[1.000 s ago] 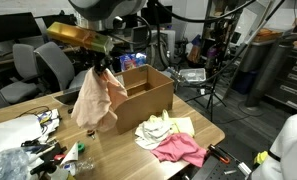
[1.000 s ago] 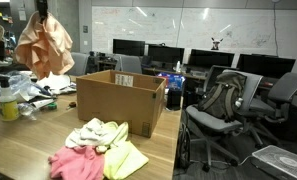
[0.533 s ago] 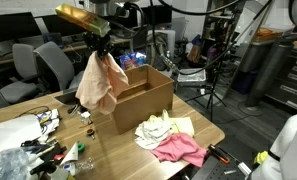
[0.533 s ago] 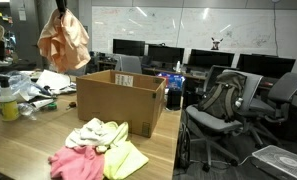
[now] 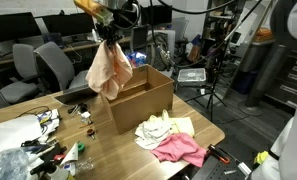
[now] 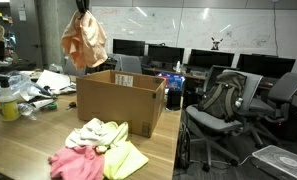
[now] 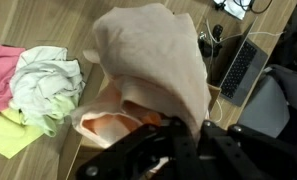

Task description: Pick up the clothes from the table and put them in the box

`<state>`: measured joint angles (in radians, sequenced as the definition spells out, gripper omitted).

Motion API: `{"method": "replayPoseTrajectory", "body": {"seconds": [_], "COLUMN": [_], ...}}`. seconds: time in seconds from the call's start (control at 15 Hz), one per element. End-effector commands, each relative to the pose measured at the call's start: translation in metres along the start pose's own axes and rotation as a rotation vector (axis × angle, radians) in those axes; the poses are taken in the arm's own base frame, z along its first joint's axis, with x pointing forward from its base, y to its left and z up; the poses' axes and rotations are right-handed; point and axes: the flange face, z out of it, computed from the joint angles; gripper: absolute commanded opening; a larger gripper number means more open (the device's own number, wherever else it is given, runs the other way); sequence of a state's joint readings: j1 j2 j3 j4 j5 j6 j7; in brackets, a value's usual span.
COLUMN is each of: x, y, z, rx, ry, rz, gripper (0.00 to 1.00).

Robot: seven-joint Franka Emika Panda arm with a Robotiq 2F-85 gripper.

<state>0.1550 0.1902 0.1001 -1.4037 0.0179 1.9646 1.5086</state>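
Observation:
The robot's gripper should next stay high, turn and move the cream-peach garment (image 5: 110, 70) from the box's end farther over the open box, and then open.
A cream-peach garment (image 5: 110, 70) hangs from my gripper (image 5: 110, 38), which is shut on its top, high above the near wall of the brown cardboard box (image 5: 143, 100). In an exterior view the garment (image 6: 85, 45) dangles over the box's (image 6: 118, 100) left end, clear of it. The wrist view shows the cloth (image 7: 153, 60) bunched between the dark fingers of the gripper (image 7: 178, 135). More clothes lie on the light wood table (image 5: 108, 150) beside the box: a plain white piece (image 6: 88, 132), a pale yellow one (image 6: 123, 155) and a bright pink one (image 5: 180, 150).
Clutter covers the table's far end: a bottle (image 6: 8, 103), a clear plastic bag (image 5: 8, 160), cables and small items (image 5: 48, 120). A laptop (image 7: 243, 65) lies near the box. Office chairs (image 5: 48, 65) and desks with monitors (image 6: 208, 58) surround the table.
The gripper has carried the hanging garment upward and sideways, from beside the box to above its near edge. The clothes on the table have not moved.

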Motion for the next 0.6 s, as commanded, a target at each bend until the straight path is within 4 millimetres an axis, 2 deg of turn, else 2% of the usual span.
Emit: {"method": "replayPoseTrajectory", "body": {"seconds": [0.0,0.27,0.53], "x": [0.037,0.075,0.094], "y": [-0.017,-0.023,-0.025], "z": [-0.009,-0.011,-0.011], "rx": [0.031,0.055,0.074], "ry": [-0.004,0.013,0.032], "rz": [0.120,0.214,0.271], "gripper": [0.02,0.02,0.02]}}
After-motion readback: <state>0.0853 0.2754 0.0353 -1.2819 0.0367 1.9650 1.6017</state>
